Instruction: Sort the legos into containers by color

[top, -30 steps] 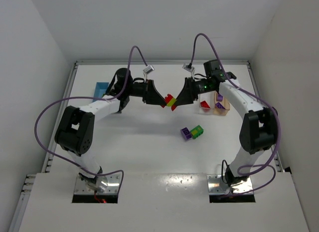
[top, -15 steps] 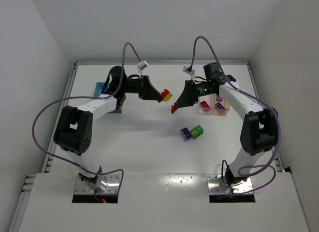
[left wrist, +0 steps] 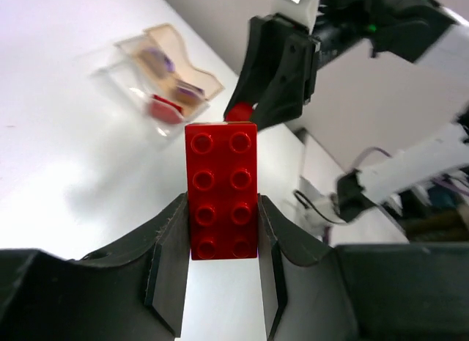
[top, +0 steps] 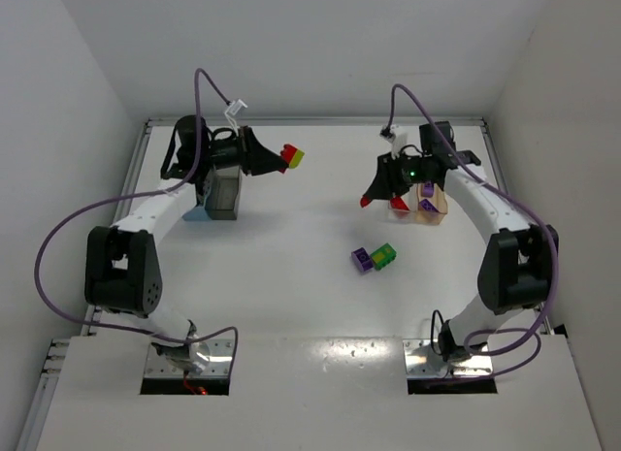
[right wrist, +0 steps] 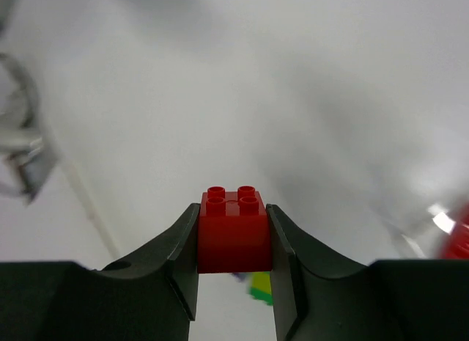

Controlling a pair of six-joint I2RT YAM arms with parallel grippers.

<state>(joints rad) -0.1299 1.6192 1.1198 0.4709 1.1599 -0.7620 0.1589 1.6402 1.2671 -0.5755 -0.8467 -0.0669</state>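
Observation:
My right gripper should next swing right in the top view, over the clear bin with a red brick, and then tilt down and release.
My left gripper is shut on a red and yellow lego clump and holds it in the air at the back left. In the left wrist view the clump's red studded face sits between the fingers. My right gripper is shut on a small red brick, also seen in the right wrist view, just left of the clear bin and the tan bin. A purple, green and yellow clump lies on the table.
A dark grey bin stands under the left arm, with the light blue bin mostly hidden behind it. The clear bin holds a red brick and the tan bin holds purple ones. White walls enclose the table.
The two grippers have pulled apart. The left one moved back and left with the red and yellow clump. The right one moved right toward the clear bin with the small red brick.

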